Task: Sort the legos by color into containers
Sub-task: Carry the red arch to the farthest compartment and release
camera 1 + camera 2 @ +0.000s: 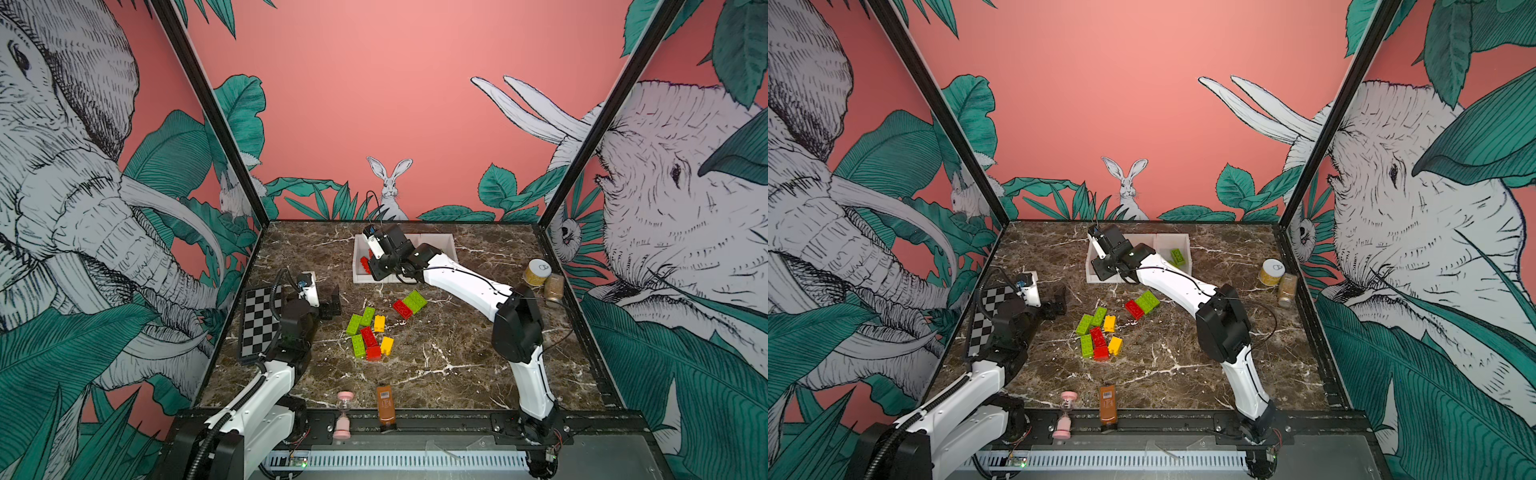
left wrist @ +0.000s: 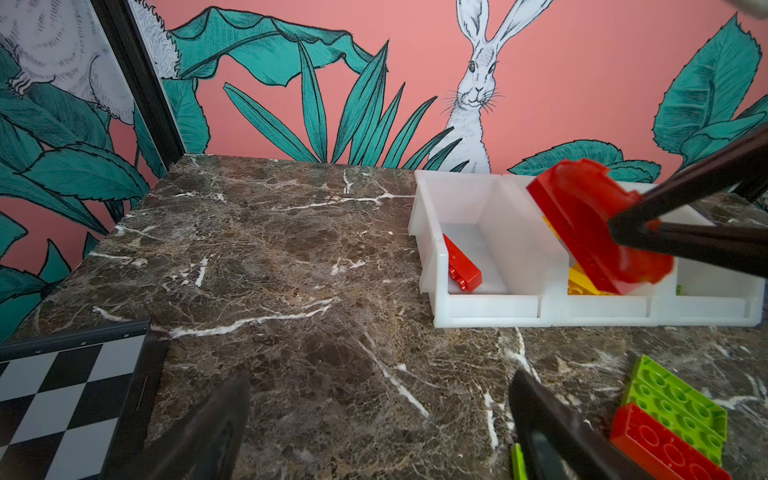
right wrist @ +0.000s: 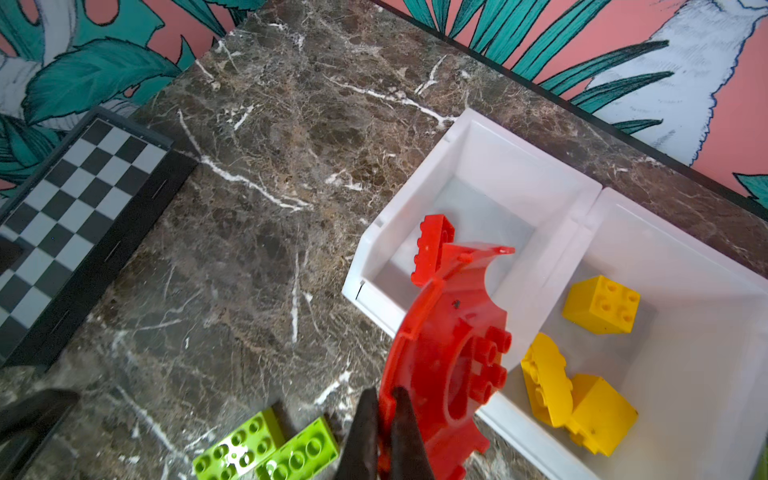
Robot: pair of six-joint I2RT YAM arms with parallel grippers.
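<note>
My right gripper is above the bin holding a red brick, and that bin lies further outward. It should next move outward and down over that bin and release the same-colored arch.
My right gripper is shut on the edge of a red arch-shaped lego, held tilted above the front of the containers, over the wall between the left and middle bins. The arch also shows in the left wrist view. The left bin holds a red brick, the middle bin yellow bricks, the right bin a green brick. Loose red, yellow and green legos lie mid-table, with a red and green pair beside them. My left gripper hovers open and empty over bare marble, left of the legos.
A checkered board lies at the table's left edge beside my left arm. A brown bottle and a pink hourglass stand at the front edge. A yellow can and a jar sit at the right edge.
</note>
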